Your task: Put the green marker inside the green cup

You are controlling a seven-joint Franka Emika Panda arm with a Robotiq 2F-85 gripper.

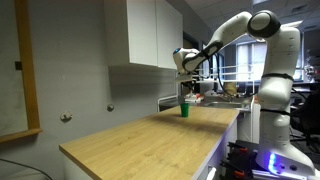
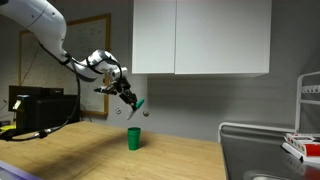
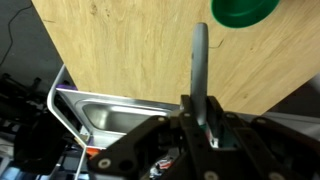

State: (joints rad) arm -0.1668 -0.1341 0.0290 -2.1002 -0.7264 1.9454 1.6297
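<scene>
My gripper should next move toward the top right of the wrist view and let go of the marker, because the green cup's opening (image 2: 134,129) (image 3: 243,8) is below on that side.
My gripper (image 2: 128,95) is shut on the green marker (image 2: 138,104), which sticks out of the jaws at a slant, tip down. It hangs in the air a little above and beside the green cup (image 2: 133,138), which stands upright on the wooden counter (image 2: 90,155). In the wrist view the marker (image 3: 200,62) runs up from between the jaws (image 3: 203,108), and the cup (image 3: 244,11) shows at the top edge, just right of the marker's tip. In an exterior view the cup (image 1: 184,110) stands below the gripper (image 1: 186,72).
White wall cabinets (image 2: 200,35) hang behind the gripper. A metal sink (image 3: 130,115) and its rim (image 2: 262,150) adjoin the counter. A dark monitor (image 2: 35,108) stands at the counter's far end.
</scene>
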